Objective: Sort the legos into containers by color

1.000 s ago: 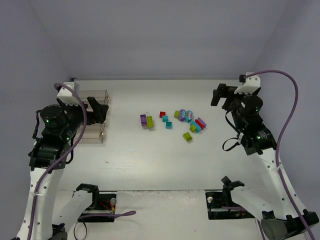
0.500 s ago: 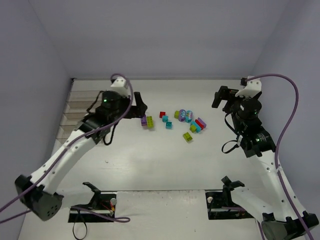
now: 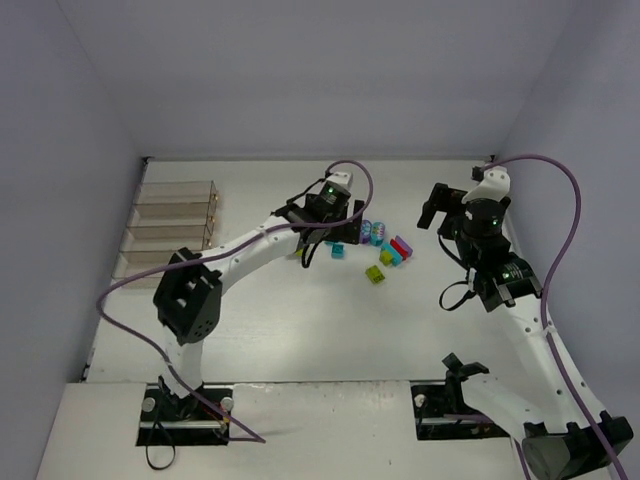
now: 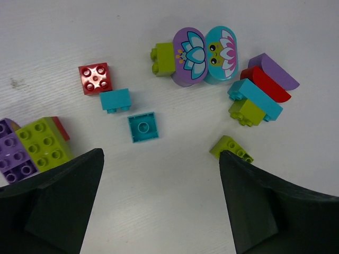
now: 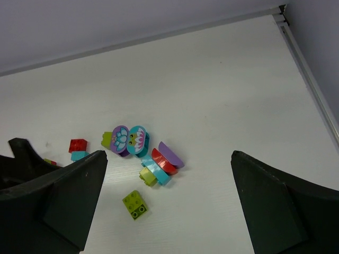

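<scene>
The left gripper will next lower its open fingers to either side of the flat cyan square [image 3: 337,251] [image 4: 143,127] below it, where bare table gives them room, and close.
The legos lie loose mid-table. In the left wrist view I see a red brick [image 4: 94,78], a cyan brick [image 4: 116,100], an upturned cyan brick [image 4: 143,127], a lime and purple stack [image 4: 34,149], two rounded lotus pieces [image 4: 205,54], a lime sloped brick [image 4: 231,148] and a red, purple, cyan and lime clump [image 4: 259,92]. My left gripper [image 4: 161,159] hangs open above them, holding nothing. My right gripper [image 3: 447,207] is open and empty, to the right of the clump [image 3: 395,250]. The clear containers [image 3: 172,205] stand at the far left.
The left arm [image 3: 250,245] stretches diagonally from its base across the table's middle, hiding the lime and purple stack from the top camera. Walls close in the back and both sides. A raised rail [image 5: 307,69] runs along the table's right edge.
The left arm has swung from beside the containers rightward across the table to hover over the lego pile. The right gripper has drifted slightly left. Both stayed open.
</scene>
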Available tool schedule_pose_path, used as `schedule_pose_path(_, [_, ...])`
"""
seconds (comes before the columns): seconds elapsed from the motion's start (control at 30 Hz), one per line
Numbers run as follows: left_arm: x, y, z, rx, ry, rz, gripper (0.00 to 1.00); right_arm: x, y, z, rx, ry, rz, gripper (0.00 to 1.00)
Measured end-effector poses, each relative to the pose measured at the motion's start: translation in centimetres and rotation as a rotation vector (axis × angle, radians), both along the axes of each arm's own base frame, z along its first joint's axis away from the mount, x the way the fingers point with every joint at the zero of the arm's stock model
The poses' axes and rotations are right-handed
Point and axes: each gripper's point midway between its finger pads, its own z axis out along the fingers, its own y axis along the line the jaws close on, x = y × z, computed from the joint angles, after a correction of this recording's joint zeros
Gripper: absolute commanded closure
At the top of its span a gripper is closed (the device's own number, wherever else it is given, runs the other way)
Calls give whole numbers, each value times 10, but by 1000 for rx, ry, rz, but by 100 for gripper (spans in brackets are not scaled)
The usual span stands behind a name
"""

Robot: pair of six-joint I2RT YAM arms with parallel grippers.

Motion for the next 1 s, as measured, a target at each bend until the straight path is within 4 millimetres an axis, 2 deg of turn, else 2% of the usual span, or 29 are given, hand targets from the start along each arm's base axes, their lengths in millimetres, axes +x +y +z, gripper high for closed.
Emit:
schedule_pose_path(0.07, [3, -12, -12, 21, 18, -7, 22, -1, 0, -7, 4, 18, -3, 0])
schedule_pose_path(0.17, [8, -18, -35, 63, 54, -2, 27, -3, 0, -11, 12, 34, -7, 0])
schedule_pose_path(0.37, [6, -11, -84, 167, 144, 30, 34, -4, -1, -16, 17, 49, -15, 0])
schedule_pose_path(0.53, [6, -7, -113, 224, 190, 48, 39, -5, -1, -19, 14, 59, -15, 0])
schedule_pose_path(0.63, [6, -7, -122, 237, 205, 58, 40, -6, -1, -19, 14, 60, -15, 0])
schedule_pose_path(0.77, [14, -11, -126, 234, 198, 76, 47, -6, -1, -21, 13, 64, -15, 0])
schedule_pose_path(0.9, [20, -11, -125, 231, 188, 98, 63, -7, -1, -23, 11, 71, -15, 0])
schedule_pose_path(0.93, [20, -11, -125, 232, 186, 104, 75, -7, -1, -23, 11, 72, -15, 0])
schedule_pose_path(1.0, [22, -9, -125, 234, 179, 118, 85, -7, -1, -25, 10, 77, -15, 0])
